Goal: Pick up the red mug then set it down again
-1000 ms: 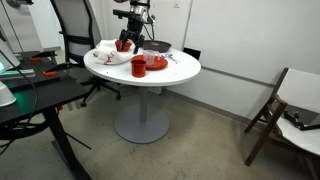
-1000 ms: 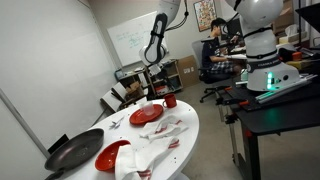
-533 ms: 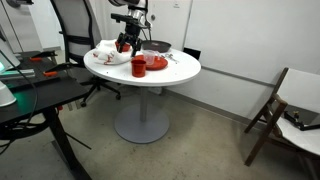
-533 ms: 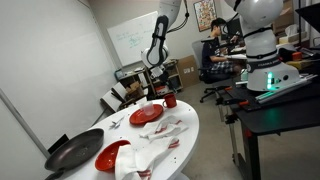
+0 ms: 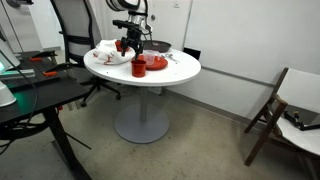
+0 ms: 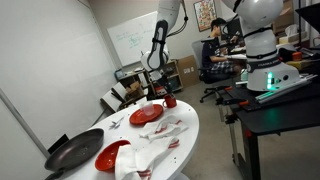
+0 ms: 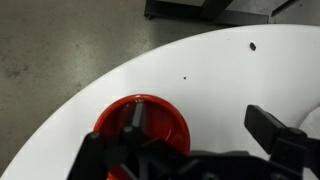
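The red mug's rim [image 5: 140, 60] [image 7: 187, 136] is below my gripper between the open fingers, and one finger hangs over the mug's opening. I need to lower my gripper next and close it on the rim of the mug.
The red mug [image 5: 138, 67] stands upright near the table's edge, beside the flat red plate [image 5: 156, 63]. It also shows in an exterior view [image 6: 171, 100]. In the wrist view I look straight down into the mug [image 7: 160, 125], which is close below. My gripper [image 7: 205, 138] is open and empty. One finger hangs over the mug's opening, and the other is well off to the side over bare table. In both exterior views the gripper [image 5: 131, 45] [image 6: 160, 86] hovers just above the mug's end of the table.
The round white table [image 5: 185, 68] also holds a red bowl [image 6: 112, 155], a black pan [image 6: 72, 150], crumpled white cloths [image 6: 152, 148] and some cutlery. A black desk [image 5: 40, 95], office chairs and a folding chair [image 5: 285, 110] stand around it.
The gripper has moved a little lower and sideways toward the red mug. The mug and the other dishes have not moved.
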### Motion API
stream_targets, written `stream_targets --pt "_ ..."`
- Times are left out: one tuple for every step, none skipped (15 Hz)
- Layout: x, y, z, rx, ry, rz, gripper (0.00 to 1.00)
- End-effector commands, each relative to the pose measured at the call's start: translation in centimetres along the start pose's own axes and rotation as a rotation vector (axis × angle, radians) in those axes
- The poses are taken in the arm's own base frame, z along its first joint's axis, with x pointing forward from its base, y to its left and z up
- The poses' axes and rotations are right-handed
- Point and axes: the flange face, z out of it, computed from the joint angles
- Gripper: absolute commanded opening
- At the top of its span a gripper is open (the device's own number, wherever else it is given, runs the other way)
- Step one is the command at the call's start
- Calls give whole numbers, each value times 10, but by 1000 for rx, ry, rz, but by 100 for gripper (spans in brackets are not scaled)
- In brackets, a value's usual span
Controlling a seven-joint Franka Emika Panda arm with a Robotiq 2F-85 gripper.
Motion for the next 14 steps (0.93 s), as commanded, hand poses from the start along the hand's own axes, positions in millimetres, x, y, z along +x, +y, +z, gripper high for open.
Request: stream_targets --pt "12 -1 5 -1 25 5 100" --pt "13 -1 6 -1 26 1 100" --pt "15 -2 7 -2 29 1 100" --pt "18 -2 8 -3 30 1 100" --pt "20 -2 8 -4 30 -1 100" --pt "22 -2 8 -3 31 -1 100" --pt "24 -1 9 1 30 1 100" --pt "26 -1 9 -1 26 3 100" --pt "28 0 11 2 24 4 100" --pt "30 0 12 4 23 5 100" --pt "32 0 15 9 23 5 100" --pt "34 0 17 13 23 3 100" --pt "36 0 20 16 22 1 100" --pt "38 0 22 21 21 0 100"
